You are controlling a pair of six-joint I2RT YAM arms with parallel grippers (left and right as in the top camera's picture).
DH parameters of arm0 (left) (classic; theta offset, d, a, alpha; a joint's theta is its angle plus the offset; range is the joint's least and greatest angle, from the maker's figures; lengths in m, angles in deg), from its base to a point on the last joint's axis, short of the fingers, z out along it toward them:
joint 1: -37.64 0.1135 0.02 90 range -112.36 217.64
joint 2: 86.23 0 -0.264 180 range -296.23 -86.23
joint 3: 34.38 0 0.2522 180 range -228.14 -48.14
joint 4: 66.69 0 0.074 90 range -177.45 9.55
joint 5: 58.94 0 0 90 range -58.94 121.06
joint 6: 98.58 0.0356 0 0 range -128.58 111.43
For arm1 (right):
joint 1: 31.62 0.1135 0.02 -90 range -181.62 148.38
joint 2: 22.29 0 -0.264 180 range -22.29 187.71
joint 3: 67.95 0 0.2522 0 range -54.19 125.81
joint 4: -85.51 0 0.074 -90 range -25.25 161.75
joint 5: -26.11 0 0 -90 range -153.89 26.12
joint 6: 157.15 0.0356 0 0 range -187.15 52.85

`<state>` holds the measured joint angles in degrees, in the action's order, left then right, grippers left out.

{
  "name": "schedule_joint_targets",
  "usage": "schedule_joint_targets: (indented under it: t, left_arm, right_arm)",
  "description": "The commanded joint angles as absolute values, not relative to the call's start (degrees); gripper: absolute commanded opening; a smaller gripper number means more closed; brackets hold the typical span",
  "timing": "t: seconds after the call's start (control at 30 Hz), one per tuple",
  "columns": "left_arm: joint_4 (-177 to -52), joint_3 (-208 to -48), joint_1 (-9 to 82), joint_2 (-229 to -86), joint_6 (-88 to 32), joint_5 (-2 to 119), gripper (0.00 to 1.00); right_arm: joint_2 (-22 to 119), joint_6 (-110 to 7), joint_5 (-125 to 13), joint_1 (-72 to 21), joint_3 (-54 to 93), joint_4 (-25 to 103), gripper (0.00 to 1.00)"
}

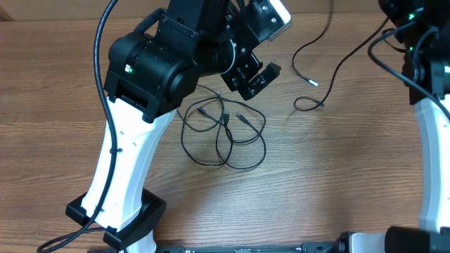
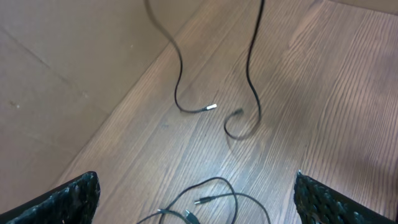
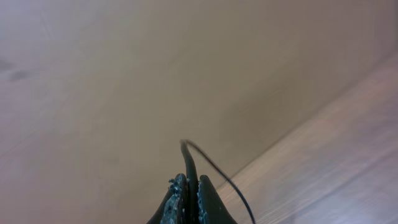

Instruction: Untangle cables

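My right gripper moves to the right in the overhead view and down toward the table next, since its black cable already hangs clear of the tangle.
A tangle of thin black cables [image 1: 225,133] lies in loops on the wooden table, with small plug ends inside the loops. My left gripper [image 1: 247,79] hovers high above its far edge, open wide. In the left wrist view the loops [image 2: 214,198] lie between the fingertips [image 2: 71,198], untouched. Two separate cable strands [image 1: 337,67] run off toward the far right; one ends in a silver plug [image 2: 211,107], the other in a small curl [image 2: 239,127]. My right gripper [image 3: 189,182] is raised off the table and shut on a black cable [image 3: 188,158] that trails down from it.
The left arm's white and black body [image 1: 140,112] covers part of the table's left half. The right arm [image 1: 429,119] stands along the right edge. A brown wall [image 2: 74,56] rises beyond the table's far edge.
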<state>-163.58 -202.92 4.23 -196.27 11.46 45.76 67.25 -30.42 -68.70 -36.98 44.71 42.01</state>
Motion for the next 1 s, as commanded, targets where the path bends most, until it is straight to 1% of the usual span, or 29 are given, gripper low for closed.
schedule_joint_targets:
  t: [0.0,0.2,0.6,0.83,0.97]
  left_arm:
    - [-164.15,-203.18,3.6,-195.95,10.84,45.51,0.99]
    - [-166.75,-203.18,3.6,-195.95,10.69,46.1,1.0]
    - [-167.71,-203.18,3.57,-195.95,10.47,46.13,0.99]
    - [-170.09,-203.18,3.57,-195.97,10.47,46.08,0.99]
    - [-170.33,-203.18,3.57,-195.95,10.47,46.08,1.0]
  right_arm:
    - [70.64,-29.74,-75.22,-40.0,45.51,42.56,0.04]
    - [77.37,-28.98,-75.22,-47.26,45.51,47.52,0.04]
    - [95.05,-29.0,-75.24,-61.72,45.51,62.93,0.04]
    - [105.1,-28.98,-73.69,-67.32,45.51,71.71,0.04]
    - [107.57,-28.98,-73.69,-69.68,45.51,74.14,0.04]
